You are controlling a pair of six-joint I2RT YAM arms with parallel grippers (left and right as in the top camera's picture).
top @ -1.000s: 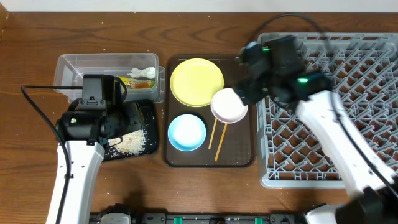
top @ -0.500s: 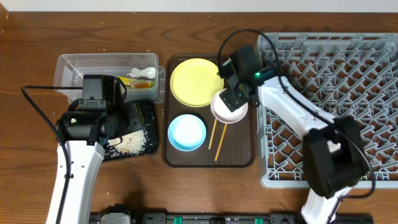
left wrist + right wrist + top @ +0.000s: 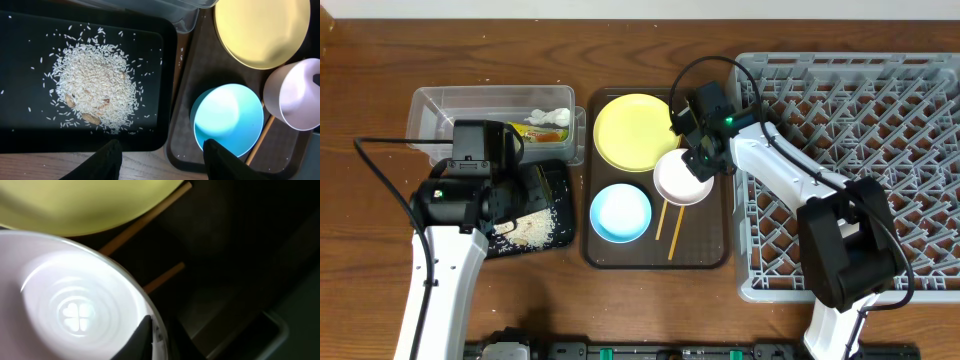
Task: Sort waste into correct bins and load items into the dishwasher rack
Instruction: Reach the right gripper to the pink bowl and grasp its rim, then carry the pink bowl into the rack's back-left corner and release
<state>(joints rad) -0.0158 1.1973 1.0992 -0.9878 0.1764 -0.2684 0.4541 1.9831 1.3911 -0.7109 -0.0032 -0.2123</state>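
I will next lift the bowl in my right gripper outward over the rack's empty far corner (image 3: 773,94) by the serving tray (image 3: 710,255), tip it on edge, lower it and let it go.
My right gripper (image 3: 701,166) is shut on the rim of the white bowl (image 3: 680,180), one finger (image 3: 145,336) inside the bowl (image 3: 70,310) and the other outside. The bowl sits tilted on the brown serving tray (image 3: 710,255), over the chopsticks (image 3: 672,228), beside the yellow plate (image 3: 634,130) and light blue bowl (image 3: 620,213). My left gripper (image 3: 165,162) hangs open and empty above the edge of the black tray (image 3: 20,135), which holds the rice scraps (image 3: 92,85). The clear tub (image 3: 450,112) holds the wrapper (image 3: 525,130) and tissue (image 3: 552,117).
The grey dishwasher rack (image 3: 880,140) fills the right side, close against the serving tray's right edge. The clear tub and black tray lie to the left of the serving tray. Bare wooden table (image 3: 640,300) shows along the front.
My right gripper came down beside the white bowl and shut on its rim. The bowl shifted slightly left and toward the front. The left arm stayed still.
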